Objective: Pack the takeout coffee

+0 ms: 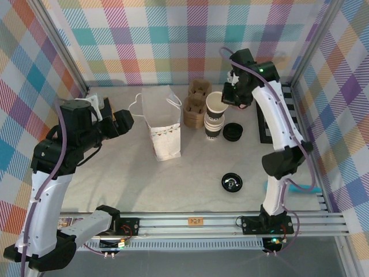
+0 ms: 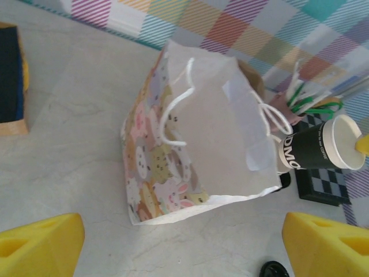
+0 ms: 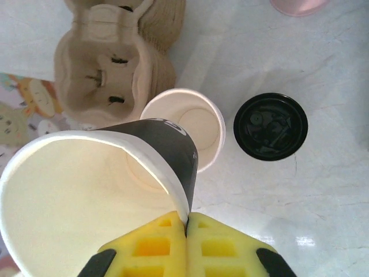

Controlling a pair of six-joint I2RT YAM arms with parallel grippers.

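Observation:
The cup goes back with my right gripper next and down onto the bare table between the stack and the nearer black lid, where its rim is released.
My right gripper (image 3: 187, 222) is shut on the rim of the paper cup (image 3: 167, 144), which has a white rim, a dark body and no lid on it. It hangs tilted just above a stack of the same dark-bodied paper cups (image 3: 199, 127). From above, the cup (image 1: 216, 103) and the right gripper (image 1: 232, 95) sit at the back right. A loose black lid (image 3: 270, 126) lies beside the stack. My left gripper (image 2: 183, 245) is open over bare table, short of the open white paper bag (image 2: 202, 133) with cartoon animals. The left gripper (image 1: 124, 121) is left of the bag (image 1: 163, 124).
Brown pulp cup carriers (image 1: 196, 98) stand behind the stack. A second black lid (image 1: 232, 183) lies nearer the front. A black checkered tray (image 1: 265, 121) sits by the right wall. Plaid walls enclose the table on three sides.

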